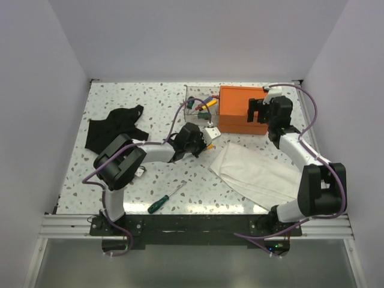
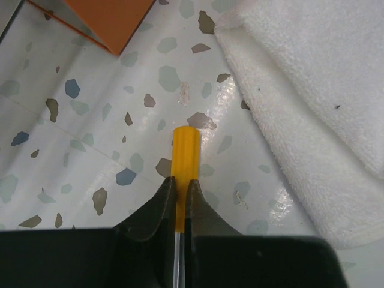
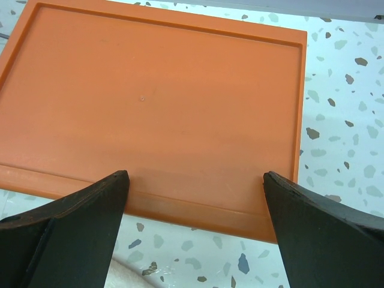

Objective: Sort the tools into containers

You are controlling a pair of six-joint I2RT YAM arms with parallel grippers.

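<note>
Next, my left gripper rises and carries the yellow-handled screwdriver outward over the clear drawer [image 1: 193, 95] to release it, because other coloured tools already lie inside.
The orange box [image 1: 237, 108] stands at the back middle of the table, with a clear drawer [image 1: 193, 95] pulled out on its left holding several coloured tools. My left gripper [image 1: 209, 134] is shut on a yellow-handled screwdriver [image 2: 185, 155] and holds it just above the table, near the box's front left corner [image 2: 111, 18]. My right gripper [image 1: 258, 111] is open and empty above the box's right part; its fingers [image 3: 90, 207] straddle the lid's near edge [image 3: 156, 102]. A green-handled screwdriver [image 1: 164, 200] lies at the front of the table.
A white towel [image 1: 252, 168] lies crumpled right of centre, close to the yellow handle in the left wrist view [image 2: 324, 90]. A black fabric piece [image 1: 117, 127] lies at the left. White walls enclose the table.
</note>
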